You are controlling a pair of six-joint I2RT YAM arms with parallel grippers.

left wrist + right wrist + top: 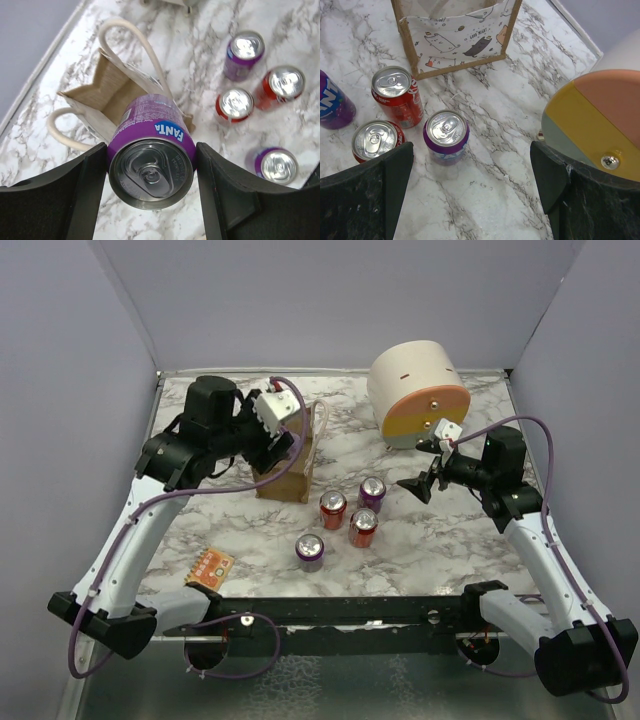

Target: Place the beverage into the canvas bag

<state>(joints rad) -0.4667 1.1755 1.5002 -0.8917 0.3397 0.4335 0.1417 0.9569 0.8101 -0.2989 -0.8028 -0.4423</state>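
Observation:
The canvas bag's opening [119, 96] lies below and outward, so my left gripper next needs to move outward and down into it to release the purple can.
My left gripper [151, 176] is shut on a purple Fanta can [151, 150], one finger on each side, top of the can toward the camera. The can hangs over the open mouth of the tan canvas bag [107, 92], its lower end at the bag's near rim. The bag's cream handles [131, 40] spread to either side. In the top view the left gripper [280, 443] sits right above the bag [288, 478] and hides the can. My right gripper [425, 480] is open and empty, right of the loose cans; in its wrist view [472, 195] marble and a purple can show between the fingers.
Two red cans [333, 508] [363, 527] and two purple cans [372, 493] [310, 551] stand right of and in front of the bag. A large cream cylinder with an orange-yellow face [418, 390] stands at the back right. An orange packet [212, 566] lies front left.

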